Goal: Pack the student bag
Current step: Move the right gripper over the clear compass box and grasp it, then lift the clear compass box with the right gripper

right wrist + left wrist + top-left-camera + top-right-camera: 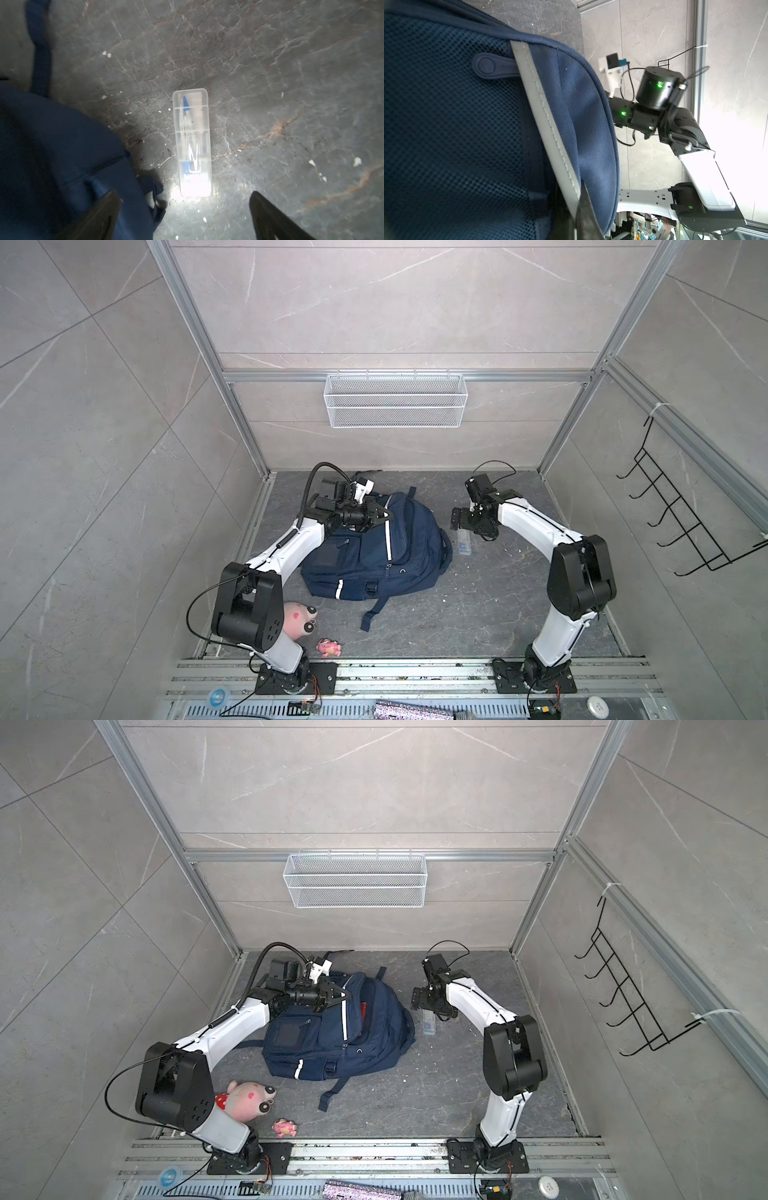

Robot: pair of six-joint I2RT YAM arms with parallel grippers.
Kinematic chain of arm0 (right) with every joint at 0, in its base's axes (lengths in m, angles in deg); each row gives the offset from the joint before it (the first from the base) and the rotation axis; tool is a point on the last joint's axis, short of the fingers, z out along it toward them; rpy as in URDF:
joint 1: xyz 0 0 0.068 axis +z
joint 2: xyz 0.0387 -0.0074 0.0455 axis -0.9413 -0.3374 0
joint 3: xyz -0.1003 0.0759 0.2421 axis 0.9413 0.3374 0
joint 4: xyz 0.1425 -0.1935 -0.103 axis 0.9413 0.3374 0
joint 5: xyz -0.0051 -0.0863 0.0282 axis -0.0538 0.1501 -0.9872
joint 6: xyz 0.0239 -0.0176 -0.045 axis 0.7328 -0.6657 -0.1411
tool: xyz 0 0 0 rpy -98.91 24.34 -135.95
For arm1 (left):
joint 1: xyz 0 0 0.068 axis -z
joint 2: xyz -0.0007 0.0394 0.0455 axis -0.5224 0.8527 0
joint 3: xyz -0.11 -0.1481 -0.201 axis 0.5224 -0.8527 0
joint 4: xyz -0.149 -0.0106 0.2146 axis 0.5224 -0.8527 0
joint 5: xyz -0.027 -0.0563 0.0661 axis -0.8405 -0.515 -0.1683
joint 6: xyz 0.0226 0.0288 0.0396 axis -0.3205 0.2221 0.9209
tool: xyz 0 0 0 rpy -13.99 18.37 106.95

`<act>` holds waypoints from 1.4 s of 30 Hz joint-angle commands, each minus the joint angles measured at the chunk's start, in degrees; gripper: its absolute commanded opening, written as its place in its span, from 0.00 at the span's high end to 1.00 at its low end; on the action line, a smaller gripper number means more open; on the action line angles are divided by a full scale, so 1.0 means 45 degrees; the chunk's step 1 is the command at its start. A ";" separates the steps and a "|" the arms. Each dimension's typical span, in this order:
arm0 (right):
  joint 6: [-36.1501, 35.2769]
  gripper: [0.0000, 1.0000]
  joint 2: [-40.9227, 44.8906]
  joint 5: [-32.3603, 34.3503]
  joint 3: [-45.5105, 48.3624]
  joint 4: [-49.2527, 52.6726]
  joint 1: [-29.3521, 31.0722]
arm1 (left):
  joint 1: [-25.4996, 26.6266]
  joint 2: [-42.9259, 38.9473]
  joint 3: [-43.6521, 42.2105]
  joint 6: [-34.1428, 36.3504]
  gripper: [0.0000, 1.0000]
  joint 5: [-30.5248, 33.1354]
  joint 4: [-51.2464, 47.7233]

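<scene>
The clear plastic case is narrow enough to fit between my right gripper's open fingers. My right gripper should next go down onto the middle of the clear plastic case (463, 542) (192, 143) and close across its long sides.
The student bag (374, 556) (332, 1040) lies on the dark floor, navy with white stripes. My left gripper (384, 515) (347, 995) is shut on the bag's upper edge beside a white stripe (546, 116), holding the flap up. In a top view something red (364, 1011) shows inside the opening. In the left wrist view my left gripper (579, 212) pinches the fabric. A clear plastic case (463, 542) (429, 1025) (192, 143) with blue items inside lies on the floor just right of the bag. My right gripper (469, 526) (428, 1004) (184, 207) hangs over it, open and empty.
A pink plush (299, 620) and a small pink toy (329, 648) lie near the left arm's base. A loose bag strap (374, 610) trails toward the front. A white wire basket (395, 400) hangs on the back wall, and a black hook rack (681, 514) on the right wall.
</scene>
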 commanded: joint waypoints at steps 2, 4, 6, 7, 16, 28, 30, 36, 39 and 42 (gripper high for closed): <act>-0.0529 0.02 -0.0917 0.0489 -0.0700 0.0440 -0.0024 | -0.0118 -0.0823 0.0087 0.0031 1.00 -0.0447 0.1184; -0.0568 0.02 -0.1188 0.0514 -0.0661 0.0353 -0.0031 | -0.0119 -0.0823 0.0018 -0.0107 1.00 -0.0368 0.1362; -0.0593 0.02 -0.1429 0.0514 -0.0661 0.0306 -0.0040 | -0.0118 -0.0804 -0.0031 -0.0184 1.00 -0.0375 0.1434; -0.0593 0.02 -0.1516 0.0515 -0.0599 0.0284 -0.0022 | -0.0119 -0.0804 -0.0043 -0.0211 1.00 -0.0376 0.1445; -0.0495 0.04 -0.2290 0.0384 -0.0408 -0.0087 -0.0035 | -0.0118 -0.0789 -0.0069 -0.0094 1.00 -0.0530 0.1383; -0.0612 0.17 -0.2727 0.0335 0.0130 -0.0414 -0.0230 | -0.0118 -0.0513 -0.0034 -0.0380 1.00 -0.0553 0.1691; -0.0632 0.21 -0.2774 0.0260 0.0142 -0.0468 -0.0265 | -0.0118 -0.0511 0.0010 -0.0354 1.00 -0.0556 0.1607; -0.0612 0.36 -0.2813 0.0075 0.0315 -0.0650 -0.0322 | -0.0124 -0.0395 0.0161 -0.0321 1.00 -0.0603 0.1385; -0.0632 0.42 -0.2798 -0.0021 0.0357 -0.0657 -0.0337 | -0.0118 -0.0306 0.0276 -0.0369 1.00 -0.0571 0.1422; -0.0651 0.47 -0.2811 -0.0072 0.0393 -0.0680 -0.0345 | -0.0118 -0.0296 0.0355 -0.0390 1.00 -0.0546 0.1439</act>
